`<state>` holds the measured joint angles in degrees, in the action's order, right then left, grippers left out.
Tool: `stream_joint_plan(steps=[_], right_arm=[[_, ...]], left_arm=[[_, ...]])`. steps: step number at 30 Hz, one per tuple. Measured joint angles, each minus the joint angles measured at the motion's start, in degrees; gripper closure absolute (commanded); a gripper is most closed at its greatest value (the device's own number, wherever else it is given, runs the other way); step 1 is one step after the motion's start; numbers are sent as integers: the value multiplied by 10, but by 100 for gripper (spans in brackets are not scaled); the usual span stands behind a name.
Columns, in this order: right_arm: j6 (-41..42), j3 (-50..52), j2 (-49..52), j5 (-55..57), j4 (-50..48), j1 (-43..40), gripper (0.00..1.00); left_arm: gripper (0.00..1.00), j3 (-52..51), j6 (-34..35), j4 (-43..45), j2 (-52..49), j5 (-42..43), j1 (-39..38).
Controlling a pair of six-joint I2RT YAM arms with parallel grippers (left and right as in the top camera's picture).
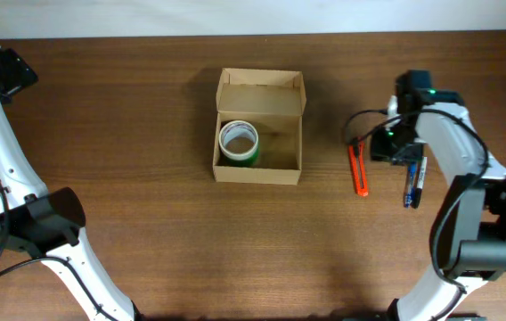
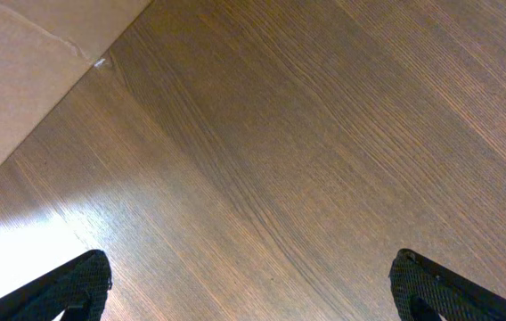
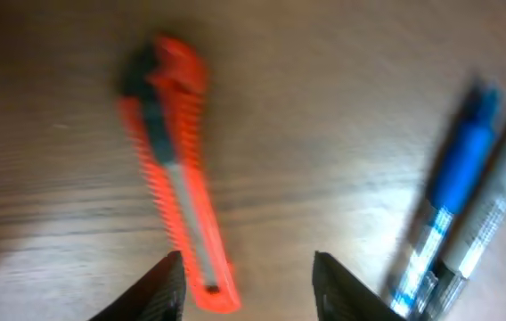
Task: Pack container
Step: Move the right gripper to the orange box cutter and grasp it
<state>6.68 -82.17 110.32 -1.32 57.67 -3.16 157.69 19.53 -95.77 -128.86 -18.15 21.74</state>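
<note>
The box cutter is below my right gripper and to its left in the overhead view, so my right gripper will move to that side next and go down onto the box cutter's middle.
The tan cardboard container stands open at the table's middle with its flap lid raised at the back. A green tape roll lies inside at its left. An orange box cutter lies right of the container; it also shows in the right wrist view. Two pens, one blue and one grey, lie beside it, seen overhead too. My right gripper is open and empty, above and just right of the cutter. My left gripper is open and empty over bare wood at the far left.
The left arm runs along the table's left edge. A strip of tan cardboard surface fills the upper left corner of the left wrist view. A black cable loops beside the right wrist.
</note>
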Motion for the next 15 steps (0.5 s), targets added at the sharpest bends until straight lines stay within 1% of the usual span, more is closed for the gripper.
stream_joint_plan(steps=[5, 12, 15], right_arm=[[-5, 0, 7, 0, -29, 33, 51], [-7, -1, 76, -2, -32, 33, 51], [-7, -2, 90, 5, -38, 34, 51]], left_arm=[[0, 0, 0, 0, 0, 0, 0], [0, 0, 0, 0, 0, 0, 0], [0, 0, 0, 0, 0, 0, 0]])
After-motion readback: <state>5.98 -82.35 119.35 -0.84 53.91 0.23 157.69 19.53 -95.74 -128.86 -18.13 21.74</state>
